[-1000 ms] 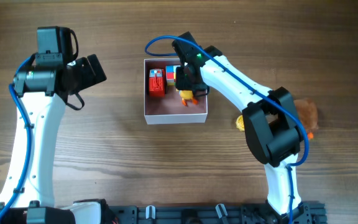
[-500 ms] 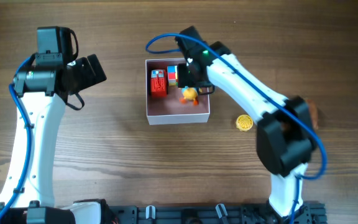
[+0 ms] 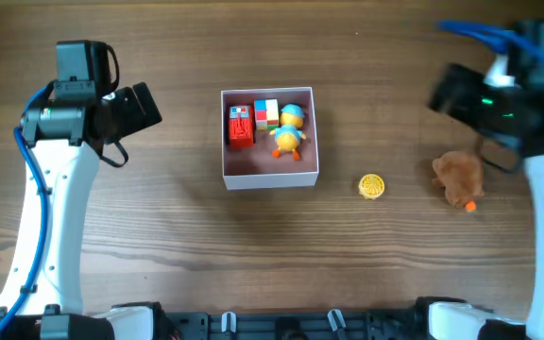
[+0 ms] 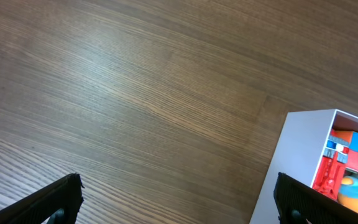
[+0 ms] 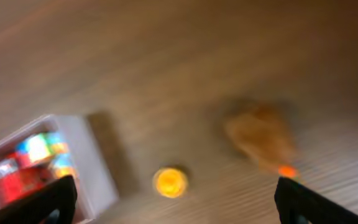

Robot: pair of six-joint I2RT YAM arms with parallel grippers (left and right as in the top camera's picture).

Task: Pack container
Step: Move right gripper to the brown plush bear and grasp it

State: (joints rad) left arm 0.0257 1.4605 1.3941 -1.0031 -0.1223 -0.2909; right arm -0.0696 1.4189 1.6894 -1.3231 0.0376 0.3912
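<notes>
My open right gripper moves down toward the right in its wrist view onto the brown plush toy's body (image 3: 458, 176) (image 5: 258, 134) next. The plush toy lies below it on that side.
The container (image 3: 270, 177), a square white box with a pink floor, sits mid-table. It holds a red toy (image 3: 241, 127), a multicoloured block (image 3: 266, 113) and a yellow duck figure (image 3: 289, 133). My right gripper (image 3: 451, 91) hangs open and empty over the table's right side, well clear of the box. Its blurred wrist view shows the container (image 5: 98, 168) at the left, a yellow disc (image 5: 170, 182) in the middle and a brown plush toy (image 5: 263, 137) at the right. The left gripper (image 3: 145, 106) stands open and empty left of the box, whose corner (image 4: 300, 149) shows in its wrist view.
The yellow disc (image 3: 372, 186) lies on the wood right of the box. The brown plush toy (image 3: 457, 176), with an orange tip, lies further right, below the right arm's head. The arm bases stand along the front edge.
The right gripper opened, left the duck figure in the box and swung away fast to the right side. The left arm has not moved.
</notes>
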